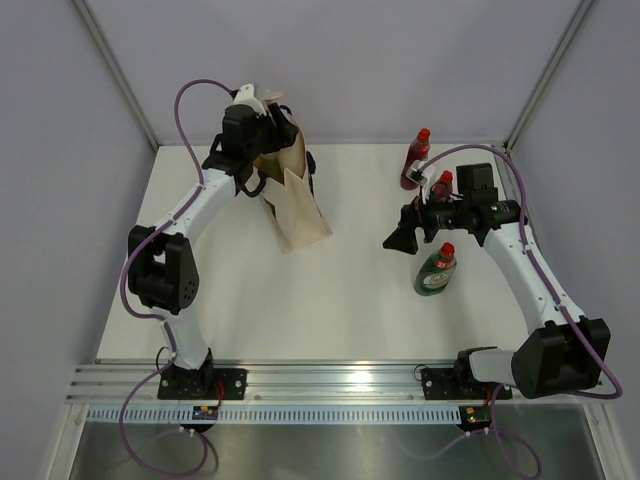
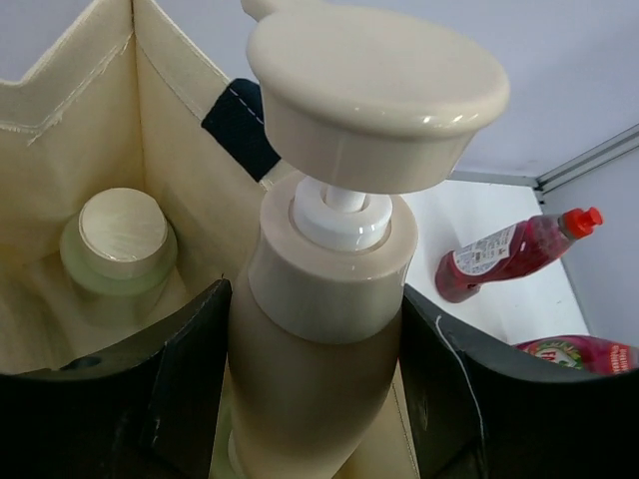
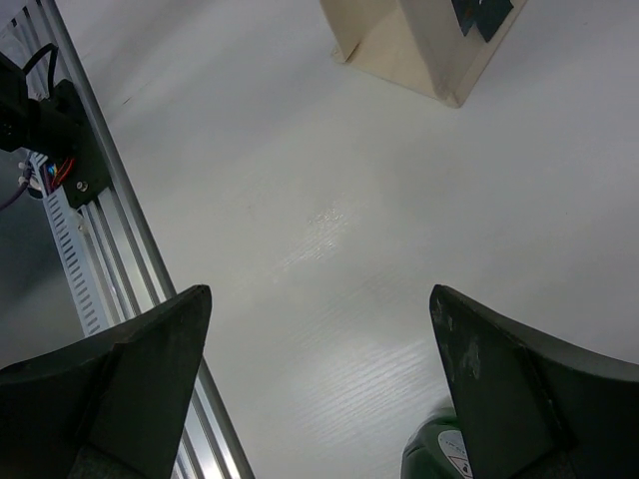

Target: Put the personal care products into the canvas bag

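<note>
The left gripper brings the pinkish-beige bottle (image 2: pixel 319 329) down into the bag beside the sage-green bottle next, then opens.
My left gripper (image 1: pixel 255 128) (image 2: pixel 315 299) is shut on a pinkish-beige bottle (image 2: pixel 319 329) with a wide whitish cap (image 1: pixel 248 97). It holds the bottle upright over the open mouth of the cream canvas bag (image 1: pixel 297 208) (image 2: pixel 60 150). A pale sage-green bottle (image 2: pixel 120 239) with a whitish cap stands inside the bag. A green bottle is in view. The bag's corner also shows in the right wrist view (image 3: pixel 419 45). My right gripper (image 1: pixel 400 240) (image 3: pixel 319 294) is open and empty above bare table, right of the bag.
Two red-capped red bottles (image 1: pixel 415 160) (image 1: pixel 440 186) stand at the back right; both show in the left wrist view (image 2: pixel 509 254) (image 2: pixel 589 354). The green bottle (image 1: pixel 436 270) (image 3: pixel 439 461) stands beside my right gripper. An aluminium rail (image 3: pixel 90 200) runs along the near edge.
</note>
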Available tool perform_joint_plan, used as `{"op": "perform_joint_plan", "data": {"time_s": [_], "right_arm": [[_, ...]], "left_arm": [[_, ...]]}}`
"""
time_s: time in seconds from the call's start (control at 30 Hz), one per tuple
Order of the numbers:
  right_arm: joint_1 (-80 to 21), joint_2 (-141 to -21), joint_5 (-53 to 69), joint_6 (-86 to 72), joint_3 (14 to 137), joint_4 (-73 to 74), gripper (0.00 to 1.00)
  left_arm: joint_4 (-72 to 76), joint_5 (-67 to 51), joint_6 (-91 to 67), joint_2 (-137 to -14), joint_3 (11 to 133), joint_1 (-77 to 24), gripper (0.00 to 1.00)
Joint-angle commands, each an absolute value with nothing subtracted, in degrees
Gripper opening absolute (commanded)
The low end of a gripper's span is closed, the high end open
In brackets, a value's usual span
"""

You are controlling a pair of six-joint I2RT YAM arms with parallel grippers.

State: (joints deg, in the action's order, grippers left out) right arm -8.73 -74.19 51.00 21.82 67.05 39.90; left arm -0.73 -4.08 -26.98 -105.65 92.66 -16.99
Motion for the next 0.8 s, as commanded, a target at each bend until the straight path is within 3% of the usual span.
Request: {"op": "perform_joint_plan", "data": {"time_s": [0.0, 0.1, 0.3, 0.47, 0.63, 0.77], "right_arm": [[-8.1, -74.4, 50.6, 21.5, 68.7, 39.5, 0.99], [-8.1, -75.1, 51.6, 20.6, 68.8, 38.9, 0.99], [-8.1, -75.7, 52.0, 19.2, 68.8, 37.6, 0.99], [-8.1, -75.9, 52.0, 18.5, 68.6, 36.9, 0.99], [-8.1, -76.8, 51.3, 18.4, 68.8, 37.2, 0.99], [-8.1, -77.2, 50.7, 19.2, 69.8, 38.4, 0.99]], "left_arm": [[7.6, -10.7, -35.8, -105.1, 93.6, -16.6, 0.0], [9.8, -11.3, -43.0, -105.4, 95.2, -15.2, 0.0], [7.7, -4.3, -42.1, -105.9, 95.8, -15.1, 0.0], [4.7, -6.5, -42.8, -109.3, 95.1, -15.2, 0.05], [4.7, -8.2, -43.6, -110.7, 91.5, -16.2, 0.23], [3.1, -8.3, -42.8, -110.4, 91.8, -16.3, 0.5]]}}
